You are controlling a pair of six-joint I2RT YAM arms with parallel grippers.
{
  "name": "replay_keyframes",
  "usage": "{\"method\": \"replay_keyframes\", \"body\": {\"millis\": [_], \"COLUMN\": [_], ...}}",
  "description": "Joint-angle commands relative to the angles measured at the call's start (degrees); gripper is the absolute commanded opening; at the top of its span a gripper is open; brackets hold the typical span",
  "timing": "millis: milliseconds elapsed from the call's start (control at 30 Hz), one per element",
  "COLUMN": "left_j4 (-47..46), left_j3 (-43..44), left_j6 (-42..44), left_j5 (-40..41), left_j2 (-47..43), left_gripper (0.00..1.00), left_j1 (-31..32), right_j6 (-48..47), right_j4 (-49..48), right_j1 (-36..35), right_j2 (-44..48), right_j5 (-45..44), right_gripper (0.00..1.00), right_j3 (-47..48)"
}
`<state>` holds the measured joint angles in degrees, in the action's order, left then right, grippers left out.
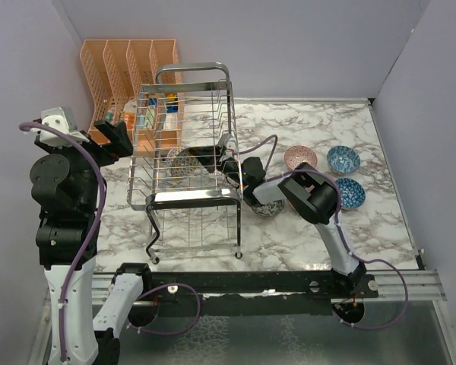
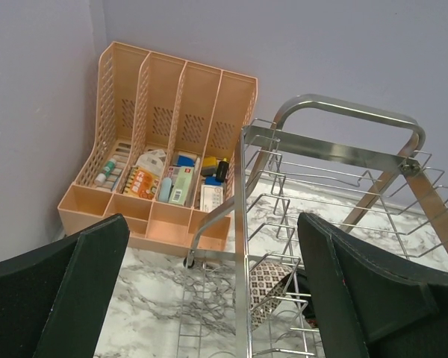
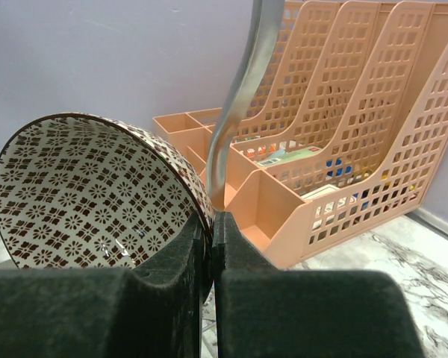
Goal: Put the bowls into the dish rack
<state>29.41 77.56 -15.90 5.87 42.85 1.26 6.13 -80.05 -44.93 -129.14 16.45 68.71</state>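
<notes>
The on-edge bowl goes left in the top view in my right gripper next, then gets turned and released, since the rack's middle lies that way.
The chrome dish rack [image 1: 188, 106] stands left of centre. My right gripper [image 1: 204, 160] reaches into it from the right. It is shut on the rim of a beige bowl with a brown pattern [image 3: 89, 194], held on edge inside the wires [image 1: 182, 162]. The left wrist view shows that bowl [image 2: 269, 287] behind the rack [image 2: 343, 112] bars. My left gripper [image 1: 118, 141] hovers open at the rack's left side, empty [image 2: 209, 298]. On the table to the right lie a pink bowl [image 1: 300, 157], two blue bowls [image 1: 343, 159] [image 1: 349, 192] and a black-and-white bowl [image 1: 267, 207], partly under my right arm.
An orange slotted organizer [image 1: 129, 65] with small items stands in the back left corner behind the rack [image 3: 343, 134]. A chrome rack bar [image 3: 243, 97] rises just beyond my right fingers. Grey walls enclose the marble table [image 1: 304, 236] on three sides.
</notes>
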Motion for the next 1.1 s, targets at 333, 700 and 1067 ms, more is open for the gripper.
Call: {"method": "replay_keyframes", "body": {"millis": [333, 700, 1067], "left_j4": [-3.1, -4.3, -4.4], "left_j3": [-3.1, -5.2, -5.7], "left_j6": [0.7, 1.6, 2.3], "left_j5": [1.6, 3.0, 4.4], "left_j2": [0.2, 0.4, 0.1], "left_gripper": [0.99, 0.99, 0.99], "left_j1": [0.3, 1.1, 2.7], "right_j6": [-6.8, -22.5, -41.1], "right_j4": [5.1, -0.7, -8.2], "right_j1": [-1.5, -3.2, -4.1], "right_j2": [-8.2, -13.7, -15.6], "right_j5": [-14.2, -19.7, -11.6], "right_gripper": [0.01, 0.01, 0.01], "right_j3": [13.5, 17.2, 13.2]}}
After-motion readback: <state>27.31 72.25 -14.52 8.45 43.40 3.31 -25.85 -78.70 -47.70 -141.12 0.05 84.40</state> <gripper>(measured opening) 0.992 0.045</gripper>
